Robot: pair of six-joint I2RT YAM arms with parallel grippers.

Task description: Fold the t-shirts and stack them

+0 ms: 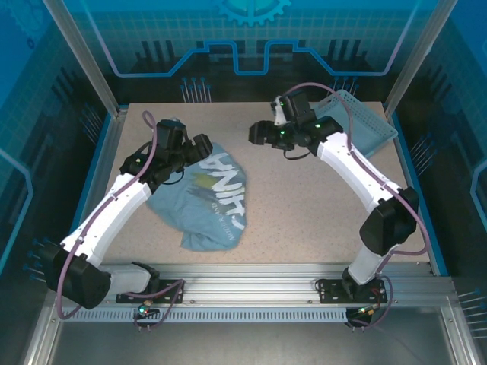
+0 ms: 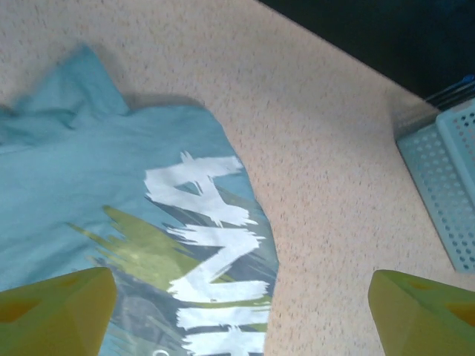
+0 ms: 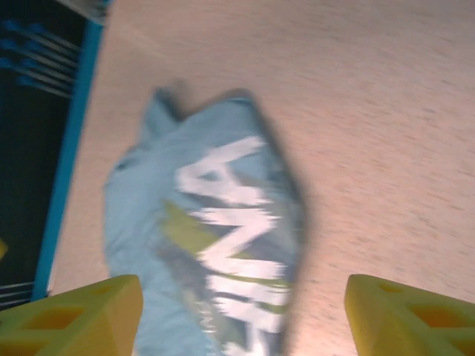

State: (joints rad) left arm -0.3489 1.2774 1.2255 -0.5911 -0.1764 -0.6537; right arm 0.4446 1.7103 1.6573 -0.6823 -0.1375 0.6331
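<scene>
My left gripper draws back over the print and moves down onto the t-shirt's near edge (image 1: 199, 244) next, since that edge lies below it and toward my base.
A pale blue-grey t-shirt (image 1: 204, 204) with white block letters and a green streak lies crumpled on the table, left of centre. My left gripper (image 1: 204, 146) hovers over its far left edge, open, its yellow fingers (image 2: 56, 311) wide apart above the print (image 2: 211, 245) with nothing between them. My right gripper (image 1: 257, 134) hangs above bare table to the right of the shirt, open too. In the right wrist view the t-shirt (image 3: 204, 245) shows blurred between the yellow fingers (image 3: 82, 315).
A light blue plastic lattice basket (image 1: 358, 125) sits at the back right of the table, partly behind the right arm; its corner (image 2: 445, 185) shows in the left wrist view. Speckled beige tabletop (image 1: 304, 213) lies to the right of the shirt.
</scene>
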